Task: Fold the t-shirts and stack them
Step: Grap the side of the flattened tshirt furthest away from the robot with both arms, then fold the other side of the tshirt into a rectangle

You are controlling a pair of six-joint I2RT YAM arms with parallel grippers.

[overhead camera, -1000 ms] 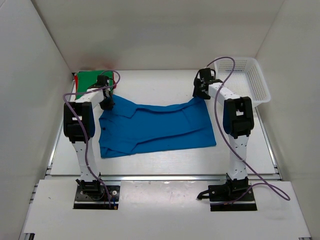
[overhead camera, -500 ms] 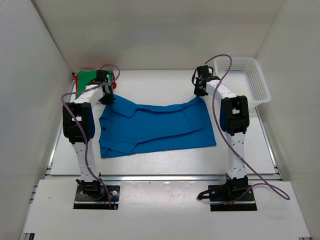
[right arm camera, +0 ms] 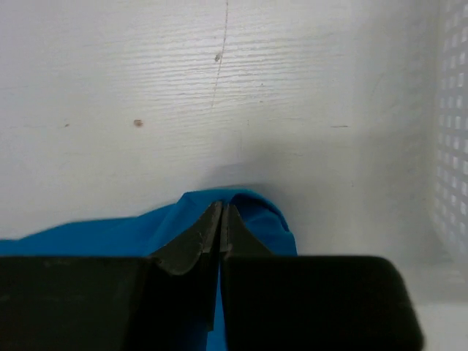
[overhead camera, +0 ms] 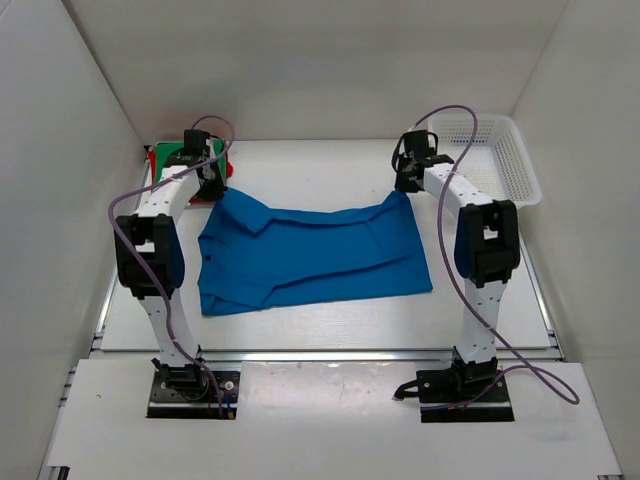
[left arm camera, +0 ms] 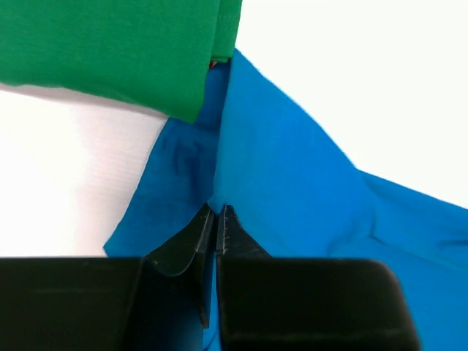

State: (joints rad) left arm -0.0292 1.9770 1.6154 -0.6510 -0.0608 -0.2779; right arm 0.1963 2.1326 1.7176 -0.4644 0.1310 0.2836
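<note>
The t-shirt's near corner (overhead camera: 219, 297) farthest from the basket lies back from my left gripper. My left gripper moves back over that corner next and releases the cloth.
The bright blue collared t-shirt (overhead camera: 310, 255) lies spread across the middle of the table. My left gripper (overhead camera: 214, 188) is shut on its far left corner, with blue cloth (left arm camera: 292, 175) pinched between the tips (left arm camera: 217, 209). My right gripper (overhead camera: 405, 188) is shut on the far right corner, where a fold of the blue cloth (right arm camera: 267, 219) bulges around the closed tips (right arm camera: 223, 206). A folded green t-shirt (overhead camera: 165, 156) (left arm camera: 124, 51) sits in the back left corner, just beyond the left gripper. A red t-shirt shows only a sliver (left arm camera: 213, 64) under the green one.
A white mesh basket (overhead camera: 500, 150) (right arm camera: 453, 146) stands at the back right, close beside the right gripper. White walls enclose the table on the left, back and right. The arm bases sit on the near edge.
The right gripper has shut on the blue shirt's far right corner. Both arms have lifted, and the shirt's far edge is drawn out a little between them.
</note>
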